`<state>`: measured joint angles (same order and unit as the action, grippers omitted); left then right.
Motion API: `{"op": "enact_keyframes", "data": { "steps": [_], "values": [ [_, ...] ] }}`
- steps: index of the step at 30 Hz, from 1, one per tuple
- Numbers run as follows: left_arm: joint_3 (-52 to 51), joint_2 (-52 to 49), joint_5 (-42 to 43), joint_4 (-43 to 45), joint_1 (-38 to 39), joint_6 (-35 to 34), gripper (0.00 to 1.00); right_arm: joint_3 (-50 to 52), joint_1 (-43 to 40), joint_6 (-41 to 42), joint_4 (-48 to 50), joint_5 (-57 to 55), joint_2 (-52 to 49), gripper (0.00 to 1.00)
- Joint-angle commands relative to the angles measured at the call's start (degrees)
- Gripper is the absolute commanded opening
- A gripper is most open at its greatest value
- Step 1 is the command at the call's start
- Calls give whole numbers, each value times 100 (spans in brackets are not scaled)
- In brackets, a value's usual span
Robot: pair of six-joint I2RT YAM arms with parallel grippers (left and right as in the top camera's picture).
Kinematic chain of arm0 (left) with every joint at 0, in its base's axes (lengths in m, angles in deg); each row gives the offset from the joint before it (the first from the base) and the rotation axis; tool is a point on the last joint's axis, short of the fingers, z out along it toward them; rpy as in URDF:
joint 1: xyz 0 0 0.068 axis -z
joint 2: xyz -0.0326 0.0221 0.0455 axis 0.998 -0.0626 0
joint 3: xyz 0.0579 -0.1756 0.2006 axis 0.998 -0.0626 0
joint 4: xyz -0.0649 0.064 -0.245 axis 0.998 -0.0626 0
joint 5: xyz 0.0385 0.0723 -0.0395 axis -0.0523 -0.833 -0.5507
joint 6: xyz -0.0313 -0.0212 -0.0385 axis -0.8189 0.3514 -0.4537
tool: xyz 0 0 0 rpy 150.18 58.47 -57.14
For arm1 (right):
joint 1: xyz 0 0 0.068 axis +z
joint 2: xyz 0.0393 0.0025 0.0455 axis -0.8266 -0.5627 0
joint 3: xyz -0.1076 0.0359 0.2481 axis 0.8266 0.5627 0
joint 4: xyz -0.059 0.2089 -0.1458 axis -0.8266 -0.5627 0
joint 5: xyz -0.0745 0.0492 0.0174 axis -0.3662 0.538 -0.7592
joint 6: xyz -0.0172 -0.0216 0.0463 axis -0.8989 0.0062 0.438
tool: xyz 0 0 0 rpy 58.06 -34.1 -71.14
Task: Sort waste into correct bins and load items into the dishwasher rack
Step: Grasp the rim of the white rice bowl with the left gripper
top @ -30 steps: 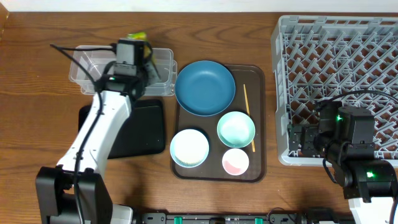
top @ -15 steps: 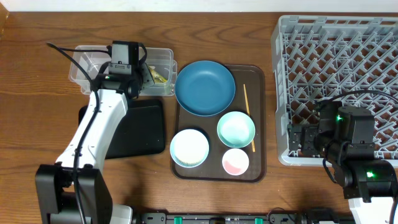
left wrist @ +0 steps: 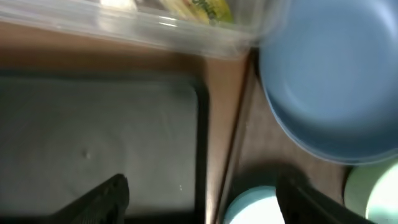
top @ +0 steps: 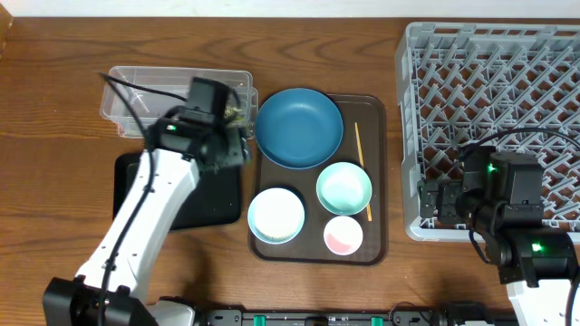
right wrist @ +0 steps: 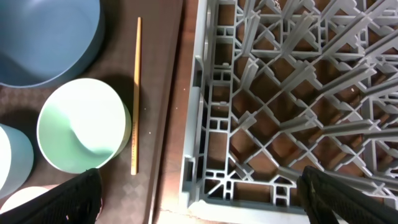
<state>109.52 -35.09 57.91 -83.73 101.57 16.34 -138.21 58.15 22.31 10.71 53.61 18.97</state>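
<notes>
The left gripper moves back over the brown tray next, then down onto the blue-rimmed bowl's rim facing the pink cup, where empty tray leaves room.
The crumpled yellow-green snack wrapper lies in the right end of the clear tub. My left gripper is open and empty over the right edge of the black tray, next to the brown tray. On that tray sit the dark blue bowl, the mint-green bowl, the blue-rimmed white bowl, the pink cup and the wooden stick. My right gripper is open at the grey rack's front-left corner.
The brown serving tray lies between the black tray and the rack. The left arm stretches from the table's front edge across the black tray. The rack's lattice pegs stand upright, and the rack reaches the table's right edge.
My left gripper has opened and left the snack wrapper in the clear tub. It has drawn back toward the front and right, over the black tray's edge. The right arm has not moved.
</notes>
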Motion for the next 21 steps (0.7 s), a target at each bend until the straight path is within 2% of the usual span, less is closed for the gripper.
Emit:
{"op": "enact_keyframes", "data": {
  "steps": [1, 8, 21],
  "values": [
    [42, 33, 20, -249, 319, -2, 81, -111, 63, 52, -4, -9, 2, 99],
    [42, 33, 22, -824, 769, -529, 82, -111, 63, 50, -24, -9, 2, 99],
    [-15, 31, 22, -994, 1676, -538, 81, -111, 63, 52, -24, -9, 2, 99]
  ]
}}
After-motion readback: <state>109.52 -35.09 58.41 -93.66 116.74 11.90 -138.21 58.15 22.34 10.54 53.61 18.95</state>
